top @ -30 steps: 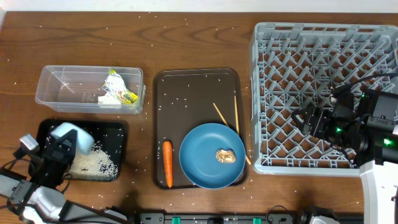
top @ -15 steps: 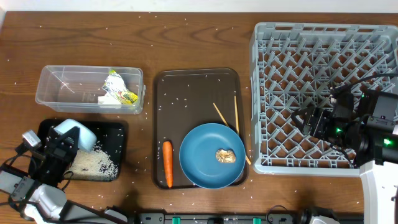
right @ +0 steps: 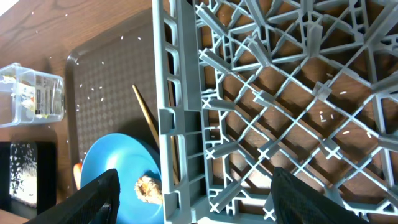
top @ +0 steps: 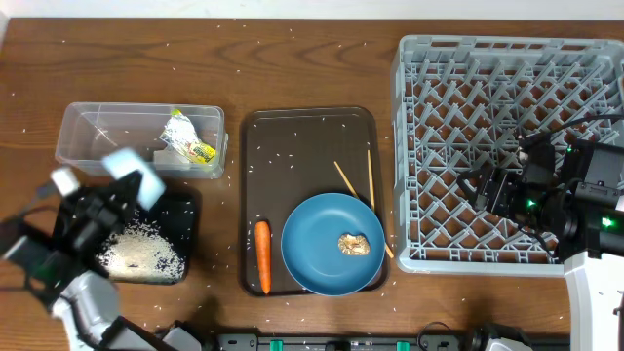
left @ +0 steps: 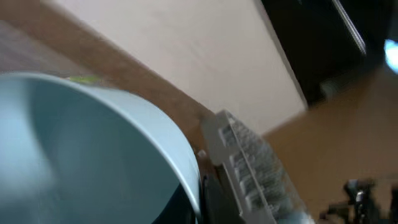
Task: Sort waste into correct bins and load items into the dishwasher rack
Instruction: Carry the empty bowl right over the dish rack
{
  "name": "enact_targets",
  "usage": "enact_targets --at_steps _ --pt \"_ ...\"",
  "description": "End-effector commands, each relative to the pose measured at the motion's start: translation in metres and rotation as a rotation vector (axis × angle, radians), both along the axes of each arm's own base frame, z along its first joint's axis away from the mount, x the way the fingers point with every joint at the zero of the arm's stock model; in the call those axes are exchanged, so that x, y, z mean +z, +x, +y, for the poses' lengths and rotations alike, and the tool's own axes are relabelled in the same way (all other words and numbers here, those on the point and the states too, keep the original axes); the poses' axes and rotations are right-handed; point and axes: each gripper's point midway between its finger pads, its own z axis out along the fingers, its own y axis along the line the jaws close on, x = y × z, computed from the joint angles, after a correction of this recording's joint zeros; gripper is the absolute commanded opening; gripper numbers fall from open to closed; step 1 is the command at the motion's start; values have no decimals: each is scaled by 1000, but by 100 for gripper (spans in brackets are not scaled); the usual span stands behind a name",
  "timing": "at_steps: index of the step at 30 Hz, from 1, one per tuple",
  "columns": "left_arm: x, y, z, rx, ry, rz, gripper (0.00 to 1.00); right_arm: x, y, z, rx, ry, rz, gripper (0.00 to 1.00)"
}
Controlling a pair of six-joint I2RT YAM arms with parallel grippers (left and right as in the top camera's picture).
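The left gripper swings across the brown tray next and releases the cup onto the dishwasher rack's wires, since they lie to its right in the overhead view.
My left gripper [top: 115, 195] is shut on the light blue cup [top: 131, 172] and holds it above the black tray [top: 185, 210], which has a heap of white rice [top: 144, 255] in it. The cup fills the lower left of the left wrist view [left: 93, 143]. My right gripper [top: 485, 185] is open and empty over the front of the grey dishwasher rack [top: 507, 58], above its tines [right: 202, 199]. The blue plate [top: 317, 234] carries the brown lump [top: 353, 245]. The carrot [top: 261, 255] and two chopsticks [top: 357, 185] lie on the brown tray. The wrapper [top: 188, 141] is in the clear tub [top: 97, 122]. No pink cup or white bowl is in view.
The brown serving tray [top: 292, 136] sits in the middle of the table. Rice grains are scattered over the wooden table [top: 292, 68]. The right wrist view shows the plate [right: 112, 168], the lump [right: 148, 186] and the chopsticks [right: 146, 121] left of the rack wall.
My left gripper has lifted the light blue cup from the black tray and swung it up and to the right, with motion blur. The right arm has not moved.
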Motion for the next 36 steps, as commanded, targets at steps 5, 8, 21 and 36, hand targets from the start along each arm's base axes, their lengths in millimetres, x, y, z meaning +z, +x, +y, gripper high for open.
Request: enact_targets --at_steps 5,8,21,36 --pt "73 47 -104 -133 -80 -121 6 6 5 -13 -52 -42 -18 72" --pt "85 60 -151 -160 -129 -132 6 10 7 -28 -120 -61 -19 72" --pt "126 80 -371 -582 -199 -157 6 11 -11 -127 -568 -39 17 76" --pt "70 95 -509 -773 -257 -9 6 8 -23 -145 -660 -23 42 77"
